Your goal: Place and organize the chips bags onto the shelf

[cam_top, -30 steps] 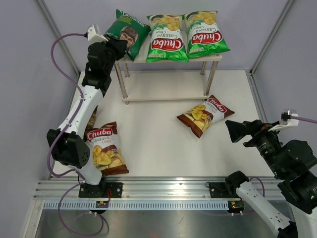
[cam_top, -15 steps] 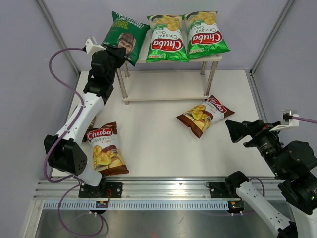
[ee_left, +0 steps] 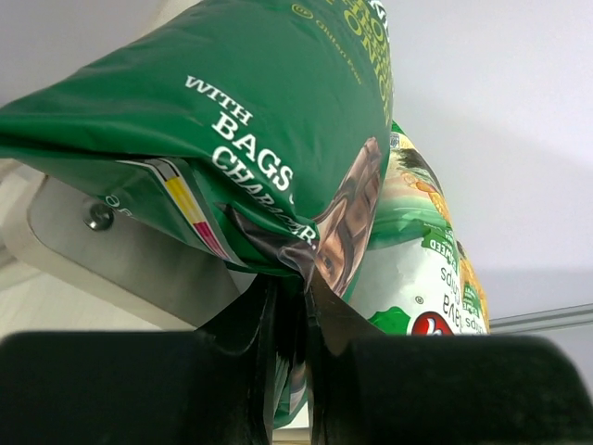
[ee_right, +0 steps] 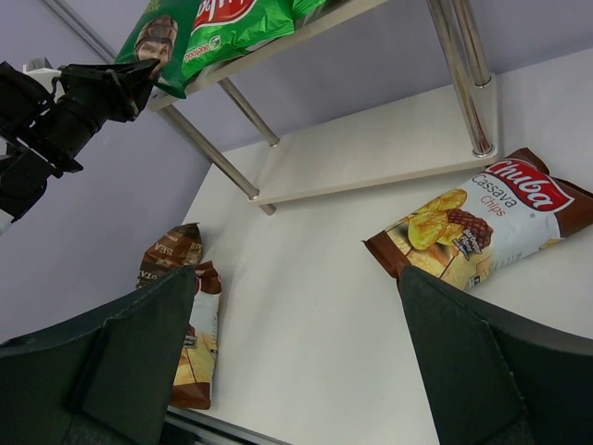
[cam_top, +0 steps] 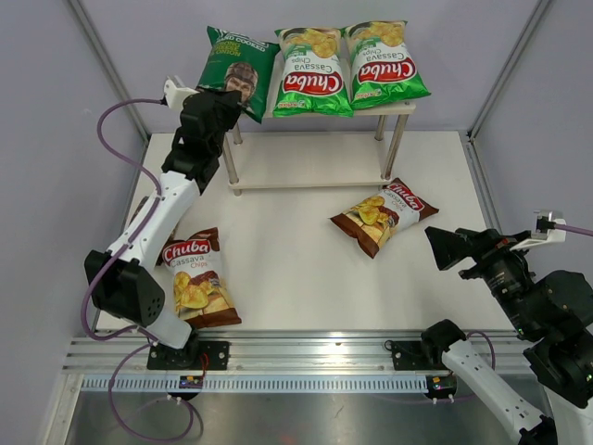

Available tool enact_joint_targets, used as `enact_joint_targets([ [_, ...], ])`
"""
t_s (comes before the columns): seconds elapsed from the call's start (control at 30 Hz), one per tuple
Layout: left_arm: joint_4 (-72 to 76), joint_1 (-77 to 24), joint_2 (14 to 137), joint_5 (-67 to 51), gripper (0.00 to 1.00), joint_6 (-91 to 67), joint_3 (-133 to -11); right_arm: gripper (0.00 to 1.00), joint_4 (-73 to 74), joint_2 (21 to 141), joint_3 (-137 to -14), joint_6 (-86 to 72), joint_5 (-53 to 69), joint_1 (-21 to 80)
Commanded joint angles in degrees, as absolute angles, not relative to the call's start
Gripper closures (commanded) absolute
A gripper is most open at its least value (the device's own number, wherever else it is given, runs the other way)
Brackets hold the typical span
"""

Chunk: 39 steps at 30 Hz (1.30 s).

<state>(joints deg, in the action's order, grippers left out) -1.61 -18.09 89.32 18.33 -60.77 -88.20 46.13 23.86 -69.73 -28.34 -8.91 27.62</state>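
The left gripper eases the dark green bag's pinched seam toward the neighboring green Chuba bag (cam_top: 301, 83) and releases it next. The dark green bag already lies on the top board (cam_top: 400, 108).
The dark green chips bag with a man's face (cam_top: 236, 60) lies at the left end of the shelf's top board (cam_top: 400, 108), its near edge hanging over. My left gripper (cam_top: 239, 104) is shut on that edge; the left wrist view shows the fingers (ee_left: 295, 306) pinching the bag's seam (ee_left: 278, 250). Two bright green Chuba bags (cam_top: 313, 72) (cam_top: 384, 63) lie beside it on the top board. One brown-and-white Chuba bag (cam_top: 383, 215) lies mid-table, another (cam_top: 196, 278) near the left arm's base. My right gripper (cam_top: 445, 248) hangs open, empty, near the right edge.
A dark brown bag (ee_right: 171, 252) lies on the table by the left wall, next to the near brown-and-white bag. The shelf's lower board (cam_top: 306, 162) carries nothing. Silver legs (cam_top: 396, 144) stand at the shelf's corners. Grey walls close in the left, right and back.
The left gripper has shifted right and down, drawing the dark green bag slightly further over the top board's edge and straightening it. The right arm has hardly moved.
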Motion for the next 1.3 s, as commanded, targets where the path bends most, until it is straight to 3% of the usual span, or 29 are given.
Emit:
enact_joint_targets([
  [0.0,-3.7,-19.9,90.5,22.0,0.94,-63.9,-90.5,0.01,44.5,23.6,-70.8,-28.7,-8.6,27.3],
  [0.77,-3.9,-22.0,95.2,23.8,0.82,-67.5,-93.2,0.0,45.2,23.4,-71.5,-28.5,-8.3,27.3],
  [0.87,-2.1,-22.1,93.8,23.4,0.71,-67.9,-90.8,0.01,45.3,23.4,-71.4,-28.6,-8.2,27.3],
  [0.97,-1.8,-22.2,92.4,24.2,0.53,-67.5,-89.4,0.01,45.2,23.3,-71.3,-28.4,-8.3,27.3],
  [1.0,-1.8,-22.2,92.1,24.3,0.42,-67.2,-89.2,0.0,45.2,23.3,-71.3,-28.4,-8.3,27.4],
  [1.07,-2.1,-22.2,91.3,25.0,0.32,-66.5,-88.8,0.0,45.2,23.2,-71.2,-28.4,-8.3,27.3],
  [1.1,-2.4,-22.2,91.1,25.5,0.2,-66.2,-88.7,0.01,45.3,23.0,-71.2,-28.5,-8.3,27.3],
  [1.27,-2.0,-22.2,88.8,25.9,0.01,-63.4,-87.3,0.01,45.4,23.1,-71.2,-28.5,-8.3,27.3],
])
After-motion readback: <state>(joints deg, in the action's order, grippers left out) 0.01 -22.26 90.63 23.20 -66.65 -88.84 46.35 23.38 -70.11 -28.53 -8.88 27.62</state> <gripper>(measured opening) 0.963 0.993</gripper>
